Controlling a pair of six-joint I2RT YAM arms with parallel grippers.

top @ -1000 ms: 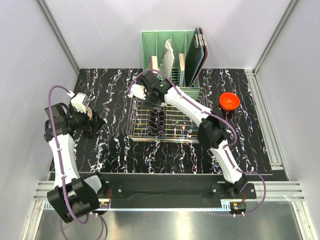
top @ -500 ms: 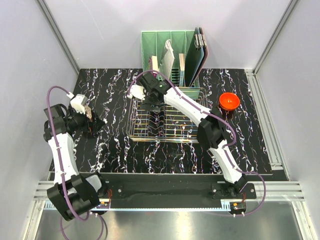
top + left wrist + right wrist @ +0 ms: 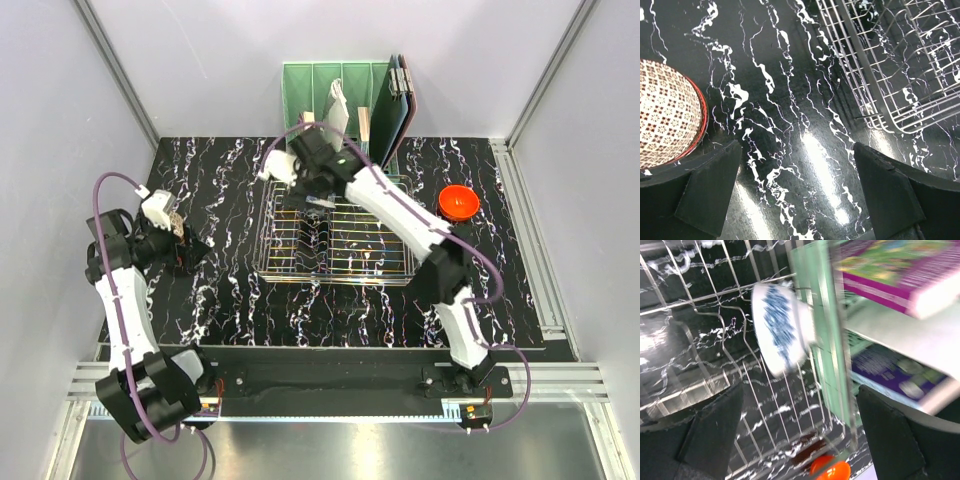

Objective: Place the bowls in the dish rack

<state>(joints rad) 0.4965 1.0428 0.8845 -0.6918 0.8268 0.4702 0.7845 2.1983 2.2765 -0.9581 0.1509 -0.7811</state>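
Observation:
I need to move my right gripper off the rack (image 3: 360, 262) next and bring it down onto the rim of the orange-red bowl that is farthest from the rack.
The chrome wire dish rack (image 3: 360, 262) stands mid-table. A white-blue patterned bowl (image 3: 779, 327) stands on edge among the tines at its back, and shows small in the top view (image 3: 318, 204). My right gripper (image 3: 312, 186) hovers above that bowl, open and empty (image 3: 800, 440). The orange-red bowl (image 3: 458, 203) sits on the table right of the rack, also in the right wrist view (image 3: 830, 471). A cream lattice bowl (image 3: 665, 120) with a red rim sits on the table beside my left gripper (image 3: 800, 195), which is open and empty just right of it (image 3: 190, 250). Other bowls are not in view.
A green slotted organizer (image 3: 318, 85) holding books (image 3: 890, 270) and boards stands right behind the rack, close to my right wrist. The rack's near-left corner (image 3: 890, 65) lies to the right of my left gripper. Grey walls enclose the black marbled table (image 3: 230, 300).
My right gripper has pulled back and up toward the rear of the rack, and the arm has bent a little more at the elbow. My left gripper has shifted slightly by the lattice bowl.

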